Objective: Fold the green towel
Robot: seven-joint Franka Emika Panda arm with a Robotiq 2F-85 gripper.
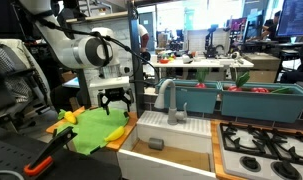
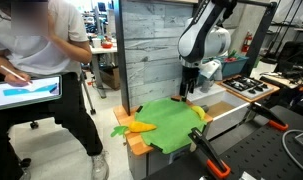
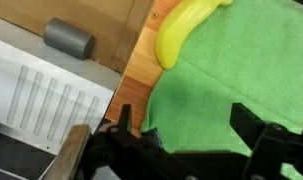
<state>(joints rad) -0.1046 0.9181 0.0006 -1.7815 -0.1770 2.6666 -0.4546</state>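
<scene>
The robot will lower its gripper onto the towel and close, since the towel's edge by the sink (image 2: pixel 177 103) (image 3: pixel 161 118) is under its open fingers, clear of the banana.
The green towel (image 1: pixel 95 129) lies spread and slightly rumpled on the wooden counter (image 1: pixel 124 138) beside the sink; it shows in both exterior views and covers about the right half of the wrist view (image 3: pixel 231 80). My gripper (image 1: pixel 116 101) (image 2: pixel 189 92) hangs just above the towel's edge nearest the sink. In the wrist view the gripper (image 3: pixel 186 125) is open and empty, its two fingers spread over the cloth. A yellow banana-like object (image 3: pixel 186 35) lies at the towel's edge on the wood.
A white sink (image 1: pixel 171 135) with a grey faucet (image 1: pixel 169 100) adjoins the counter. Teal bins (image 1: pixel 241 101) stand behind it and a stove (image 1: pixel 266 150) beside it. A carrot-like toy lies by the towel. A seated person (image 2: pixel 41 70) holds a tablet. An orange-handled clamp (image 2: pixel 213 157) is in front.
</scene>
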